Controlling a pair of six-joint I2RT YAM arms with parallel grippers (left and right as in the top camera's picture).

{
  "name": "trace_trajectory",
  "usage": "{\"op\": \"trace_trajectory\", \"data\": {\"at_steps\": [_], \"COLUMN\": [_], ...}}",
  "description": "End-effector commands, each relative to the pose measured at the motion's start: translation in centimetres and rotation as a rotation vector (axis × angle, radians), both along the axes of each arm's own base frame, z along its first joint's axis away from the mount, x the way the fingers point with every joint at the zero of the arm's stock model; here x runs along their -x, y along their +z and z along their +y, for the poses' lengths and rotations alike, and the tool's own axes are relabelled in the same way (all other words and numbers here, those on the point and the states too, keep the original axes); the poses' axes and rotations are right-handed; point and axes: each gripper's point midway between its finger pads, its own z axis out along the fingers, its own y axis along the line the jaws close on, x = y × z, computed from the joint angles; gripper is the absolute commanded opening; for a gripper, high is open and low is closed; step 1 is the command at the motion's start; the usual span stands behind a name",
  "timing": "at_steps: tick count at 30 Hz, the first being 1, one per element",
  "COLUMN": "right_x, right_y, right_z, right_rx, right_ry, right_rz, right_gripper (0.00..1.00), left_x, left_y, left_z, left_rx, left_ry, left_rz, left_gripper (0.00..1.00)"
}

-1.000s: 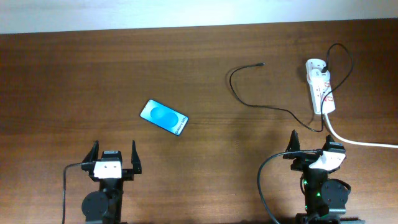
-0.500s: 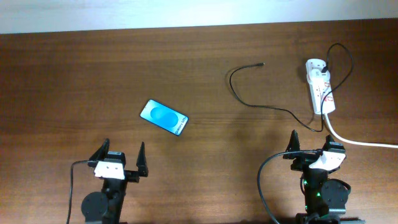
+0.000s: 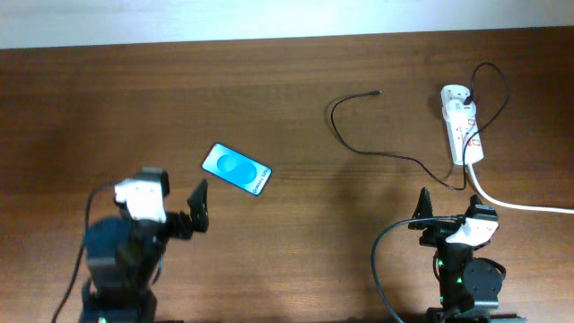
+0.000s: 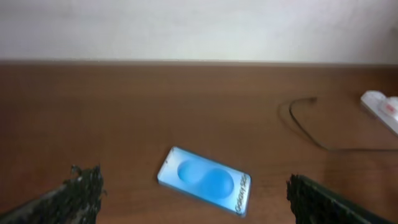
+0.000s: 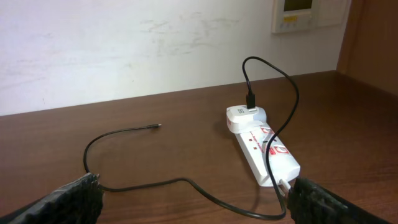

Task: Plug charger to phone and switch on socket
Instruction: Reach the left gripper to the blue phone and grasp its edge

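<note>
The phone lies below and outward of my left gripper, so next the gripper will turn downward and move down and outward, with its fingers on either side of the phone's unlettered half (image 3: pixel 223 161) (image 4: pixel 186 170).
The phone (image 3: pixel 236 170), with its blue screen up, lies left of the table's middle. It also shows in the left wrist view (image 4: pixel 205 180), just ahead of and between the fingers. My left gripper (image 3: pixel 179 208) is open and empty, below-left of the phone and angled toward it. The charger cable (image 3: pixel 395 154) loops across the right side. Its free tip (image 3: pixel 377 92) lies on the wood and its black plug (image 3: pixel 473 92) sits in the white socket strip (image 3: pixel 460 126). My right gripper (image 3: pixel 447 213) is open and empty, with the cable (image 5: pixel 155 185) and socket (image 5: pixel 264 146) ahead of it.
The socket's thick white cord (image 3: pixel 520 205) runs off the right edge, close to the right gripper. A white wall stands behind the table, with a small wall panel (image 5: pixel 298 12) on it. The socket's end (image 4: pixel 382 106) shows at the far right of the left wrist view.
My left arm has risen and turned right toward the phone, so one finger now points at it. The right arm, cable, socket and phone have not moved.
</note>
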Motion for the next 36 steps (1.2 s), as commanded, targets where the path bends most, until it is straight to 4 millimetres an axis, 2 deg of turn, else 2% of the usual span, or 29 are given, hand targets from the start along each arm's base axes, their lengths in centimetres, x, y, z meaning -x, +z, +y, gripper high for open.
{"op": "trace_trajectory", "data": {"at_steps": [1,3,6,8,11,14,16,18,21,24,26,27,28,29,30,32,36], "right_x": [0.0,0.0,0.0,0.0,0.0,0.0,0.0,0.0,0.0,0.0,0.0,0.0,0.0,0.0,0.0,0.0,0.0], "right_y": [-0.3,-0.3,-0.3,-0.3,-0.3,-0.3,-0.3,-0.3,-0.3,-0.3,-0.3,-0.3,-0.3,-0.3,-0.3,-0.3,-0.3], "right_z": [0.1,0.1,0.1,0.1,0.1,0.1,0.1,0.1,0.1,0.1,0.1,0.1,0.1,0.1,0.1,0.1,0.1], "right_rx": [-0.001,-0.001,-0.001,-0.001,-0.001,-0.001,-0.001,-0.001,-0.001,-0.001,-0.001,-0.001,-0.001,-0.001,-0.001,-0.001,-0.001], "right_ry": [0.006,0.006,0.006,0.006,0.006,0.006,0.006,0.006,0.006,0.006,0.006,0.006,0.006,0.006,0.006,0.006,0.006], "right_rz": [0.002,0.002,0.002,0.002,0.002,0.002,0.002,0.002,0.002,0.002,0.002,0.002,0.002,0.002,0.002,0.002,0.002], "right_gripper": [0.99,0.99,0.99,0.99,0.99,0.99,0.99,0.99,0.99,0.99,0.99,0.99,0.99,0.99,0.99,0.99,0.99], "left_x": [-2.0,-2.0,-1.0,-1.0,-2.9,-5.0,-5.7,-7.4,-10.3,-14.7,-17.0,-17.8,-17.9,-17.7,-16.8,-15.6,-14.5], "left_y": [1.4,1.2,0.4,0.9,0.8,2.6,3.7,5.4,5.4,2.8,-0.4,-2.7,-5.0,-6.5,-9.3,-12.4,-15.8], "left_z": [-1.6,-4.4,-7.4,-8.4,-6.4,-3.9,-3.7,-3.8,-4.0,-5.2,-6.2,-7.3,-7.7,-7.8,-7.1,-6.2,-6.5], "left_rx": [0.042,0.115,0.218,0.265,0.386,0.37,0.333,0.253,0.208,0.18,0.183,0.223,0.27,0.286,0.282,0.262,0.246], "left_ry": [-0.09,-0.251,-0.438,-0.506,-0.282,0.011,0.09,0.223,0.337,0.406,0.447,0.435,0.456,0.469,0.529,0.613,0.64], "left_rz": [0.069,0.107,0.175,0.167,0.233,0.208,0.202,0.241,0.35,0.525,0.647,0.722,0.8,0.853,0.957,1.07,1.184], "left_gripper": [0.99,0.99,0.99,0.99,0.99,0.99,1.0,1.0,1.0,0.99,0.99,0.99,0.99,0.99,0.99,0.99,0.99]}}
